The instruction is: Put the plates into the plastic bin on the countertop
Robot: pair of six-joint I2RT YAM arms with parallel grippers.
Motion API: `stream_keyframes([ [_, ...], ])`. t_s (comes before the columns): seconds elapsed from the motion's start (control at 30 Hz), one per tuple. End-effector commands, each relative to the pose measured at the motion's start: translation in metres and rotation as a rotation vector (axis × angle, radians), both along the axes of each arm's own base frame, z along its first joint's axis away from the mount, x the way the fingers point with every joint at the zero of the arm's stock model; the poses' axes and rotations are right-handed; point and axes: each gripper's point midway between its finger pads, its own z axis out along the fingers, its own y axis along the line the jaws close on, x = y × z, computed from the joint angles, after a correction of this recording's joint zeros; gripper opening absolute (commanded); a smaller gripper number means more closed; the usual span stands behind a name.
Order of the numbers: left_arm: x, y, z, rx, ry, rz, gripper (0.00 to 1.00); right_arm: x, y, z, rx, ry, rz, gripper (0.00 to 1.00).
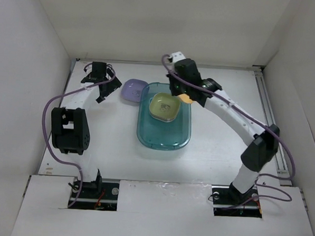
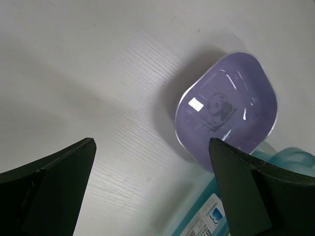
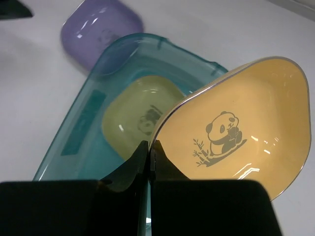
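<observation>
My right gripper goes left in the top view next, then lowers and releases over the green plate (image 1: 165, 107) (image 3: 138, 115), which lies below it but beside the held plate.
The teal plastic bin (image 1: 163, 134) lies mid-table with a green plate (image 1: 165, 107) in its far half; the bin (image 3: 88, 118) and green plate (image 3: 138, 115) also show in the right wrist view. A purple plate (image 1: 132, 90) sits on the countertop (image 1: 219, 147) by the bin's far left corner; it shows in the left wrist view (image 2: 226, 110). My right gripper (image 3: 151, 147) is shut on the rim of a yellow-orange panda plate (image 3: 236, 128), held above the bin's far right (image 1: 185, 99). My left gripper (image 2: 152, 187) is open and empty, above the countertop left of the purple plate.
White walls close in the countertop on the left, back and right. A metal rail (image 1: 271, 118) runs along the right edge. The bin's white label (image 2: 209, 221) shows by my left gripper's right finger.
</observation>
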Motion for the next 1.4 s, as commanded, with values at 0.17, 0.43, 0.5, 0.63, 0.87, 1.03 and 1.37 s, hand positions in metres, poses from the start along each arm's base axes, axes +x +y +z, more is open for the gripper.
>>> stream_keyframes([
  [0.17,0.019,-0.009,0.008,-0.022,-0.063,-0.089,1.0,-0.013,0.081,-0.05,-0.266,0.071,0.288,0.0],
  [0.43,0.02,-0.01,-0.016,-0.023,-0.012,-0.102,1.0,-0.014,0.098,-0.07,-0.285,0.1,0.331,0.11],
  [0.5,0.022,-0.012,-0.018,-0.031,-0.012,-0.109,1.0,-0.019,0.104,-0.061,-0.263,0.077,0.348,0.5],
  [0.63,0.028,-0.019,-0.022,-0.054,-0.028,-0.143,1.0,-0.031,0.118,-0.012,-0.159,-0.016,0.383,1.0],
  [0.87,0.047,-0.032,-0.036,-0.101,-0.046,-0.199,0.98,-0.072,0.097,0.071,0.013,-0.157,0.43,1.0],
  [1.03,0.06,-0.035,-0.059,-0.042,0.046,-0.161,0.76,-0.093,0.069,0.071,0.039,-0.164,0.394,1.0],
  [1.37,0.022,0.037,-0.02,0.077,0.028,0.262,0.0,-0.1,0.006,0.087,0.119,-0.188,0.21,1.0],
])
